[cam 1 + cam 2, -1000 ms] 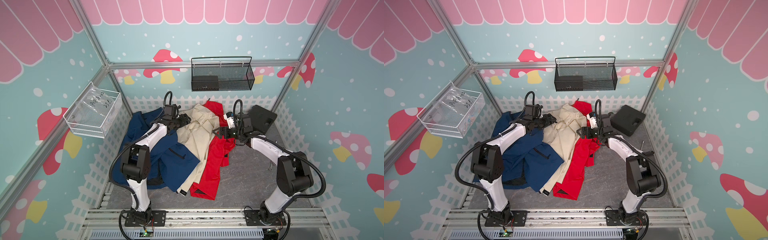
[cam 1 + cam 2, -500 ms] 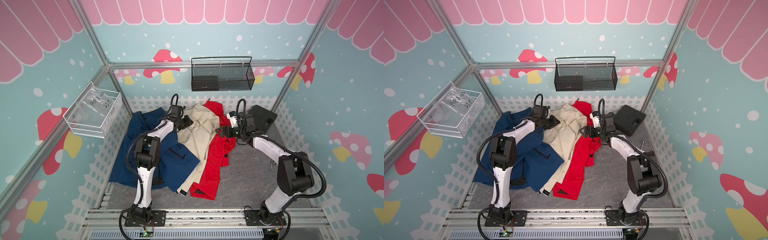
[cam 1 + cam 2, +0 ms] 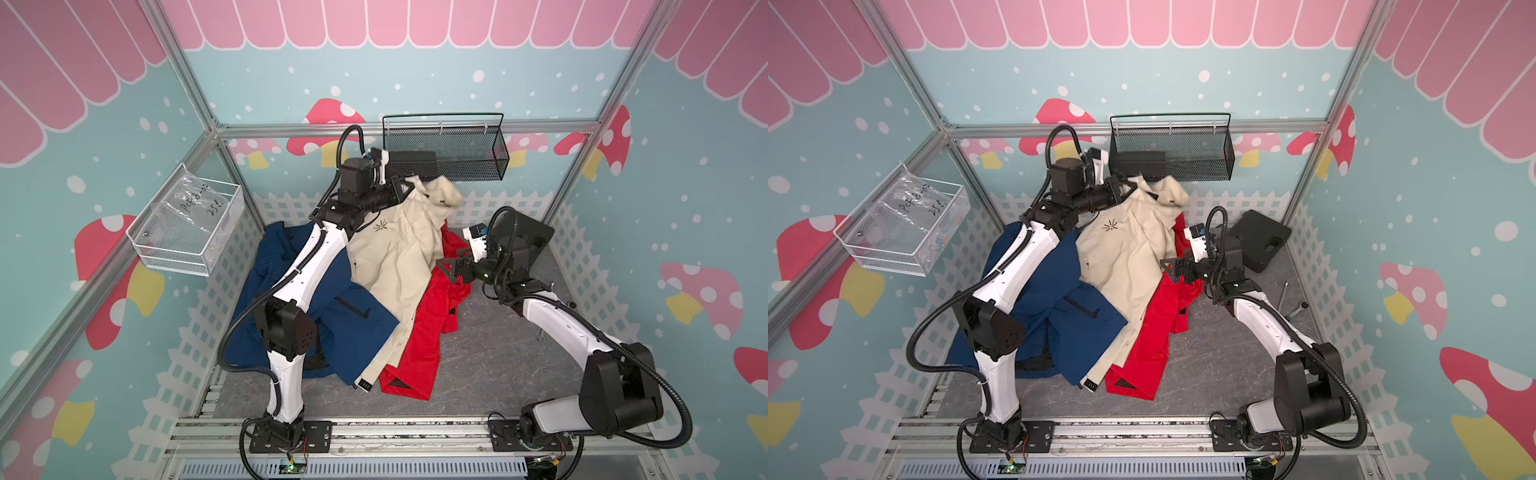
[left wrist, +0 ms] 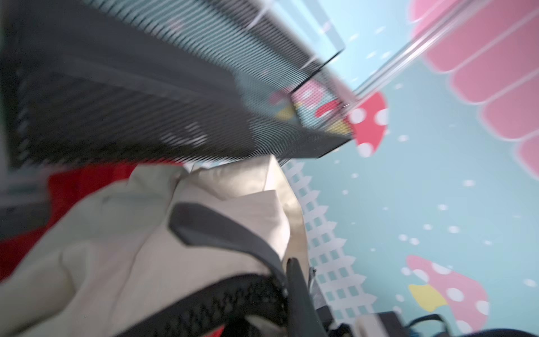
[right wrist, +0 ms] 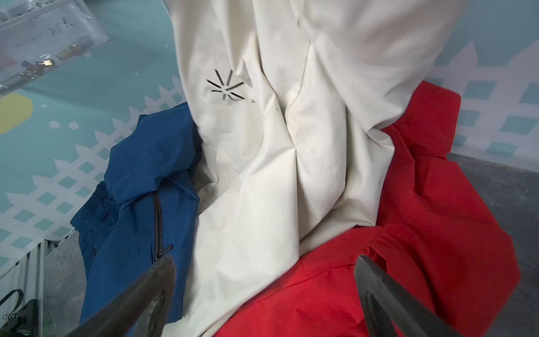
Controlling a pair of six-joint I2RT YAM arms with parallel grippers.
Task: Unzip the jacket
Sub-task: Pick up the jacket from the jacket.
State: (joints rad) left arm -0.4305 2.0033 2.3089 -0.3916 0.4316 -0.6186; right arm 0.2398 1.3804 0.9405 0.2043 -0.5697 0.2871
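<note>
The right gripper tilts up, moves in and closes on the beige jacket's side fold [image 3: 426, 256] beside the red jacket [image 3: 428, 332] next, since the raised collar leaves the fold hanging.
The beige jacket [image 3: 399, 257] [image 3: 1125, 249] lies between a blue jacket [image 3: 332, 316] and a red jacket [image 3: 428, 332]. Its collar end is lifted off the floor. My left gripper [image 3: 405, 189] [image 3: 1131, 187] is shut on that collar, high up just below the black wire basket. The blurred left wrist view shows the beige jacket's cloth [image 4: 145, 233] pinched in the left gripper [image 4: 287, 264]. My right gripper [image 3: 446, 268] [image 5: 264, 259] stands open over the seam where the beige jacket [image 5: 291, 146] meets red, holding nothing. I cannot make out the zipper pull.
A black wire basket [image 3: 449, 153] hangs on the back wall right beside the raised left gripper. A white wire basket [image 3: 187, 224] is mounted on the left wall. A black case [image 3: 528, 241] sits behind the right arm, and small tools [image 3: 1291, 303] lie on the grey floor.
The left gripper shut on the beige collar and rose up and back, lifting that end of the jacket. The right gripper opened a little wider and stayed about where it was.
</note>
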